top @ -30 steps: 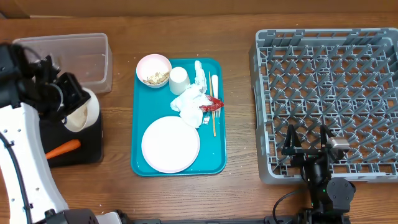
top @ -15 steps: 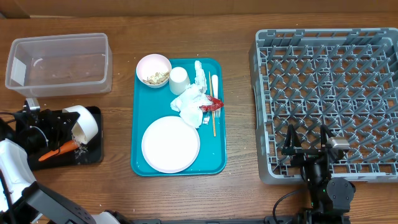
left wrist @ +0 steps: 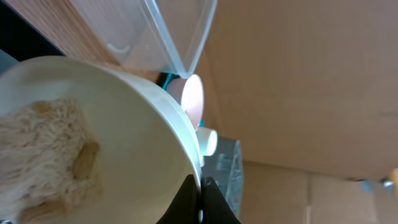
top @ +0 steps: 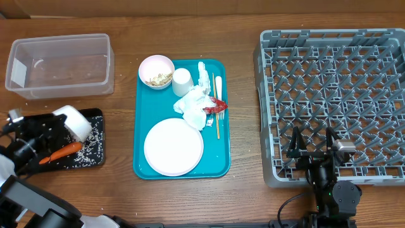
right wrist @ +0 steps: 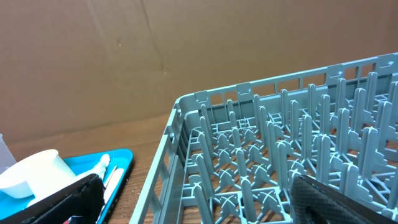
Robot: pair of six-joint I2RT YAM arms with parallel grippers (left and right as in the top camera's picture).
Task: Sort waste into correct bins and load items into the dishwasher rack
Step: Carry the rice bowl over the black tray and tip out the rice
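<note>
I will pour rice with my left gripper next, then move it right in the overhead view and lower it to release onto the teal tray (top: 223,161) beside the second bowl, because that spot is bare.
My left gripper (top: 56,128) is shut on the rim of a white bowl (top: 74,121), held tilted over the black tray (top: 93,158). The left wrist view shows rice inside that bowl (left wrist: 93,124), with the jaws (left wrist: 200,194) pinching its rim. Loose rice and an orange carrot (top: 61,152) lie on the black tray. The teal tray (top: 223,161) holds a second bowl with scraps (top: 156,69), a cup (top: 182,81), napkins (top: 193,101), a red wrapper (top: 216,106), a wooden stick (top: 218,123) and the pale plate (top: 173,147). My right gripper (top: 311,151) is open and empty at the front edge of the rack (top: 335,88).
The clear tub (top: 60,63) stands at the back left, behind the black tray. In the right wrist view the rack's pegs (right wrist: 280,155) fill the area between my fingers, and the teal tray's edge (right wrist: 121,155) lies to the left.
My left arm has swung down and to the left with the bowl. The bowl is now tipped lower, and rice has spilled onto the black tray. The right arm has not moved.
</note>
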